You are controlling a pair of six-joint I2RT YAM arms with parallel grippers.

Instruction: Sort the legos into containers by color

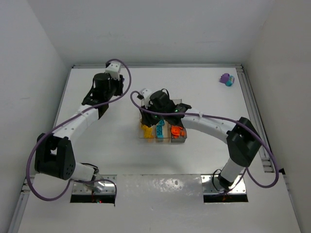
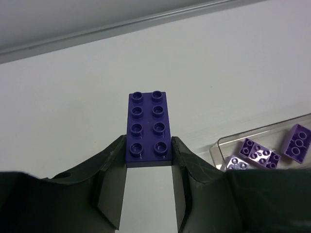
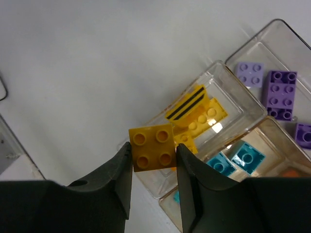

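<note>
I should move my left gripper to the right in the top view, turn it, and lower it over the tray's purple section (image 2: 249,158) to let go of its lego, because the purple legos are there.
My left gripper (image 2: 148,143) is shut on the near end of a dark purple two-by-four lego (image 2: 147,125) over bare table; in the top view it (image 1: 98,101) is left of the tray. My right gripper (image 3: 153,150) is shut on a square yellow lego (image 3: 151,147) above the end of the yellow compartment; in the top view it (image 1: 147,120) is over the tray (image 1: 181,103). The clear tray (image 3: 228,77) holds yellow legos (image 3: 199,114), teal ones (image 3: 243,158) and purple ones (image 3: 279,94). Orange ones (image 1: 177,131) fill the right compartment.
A purple and teal lego clump (image 1: 226,79) lies at the back right corner. A metal rail (image 1: 250,107) runs along the table's right edge and white walls close in on three sides. The tray's corner (image 2: 252,133) is right of my left fingers.
</note>
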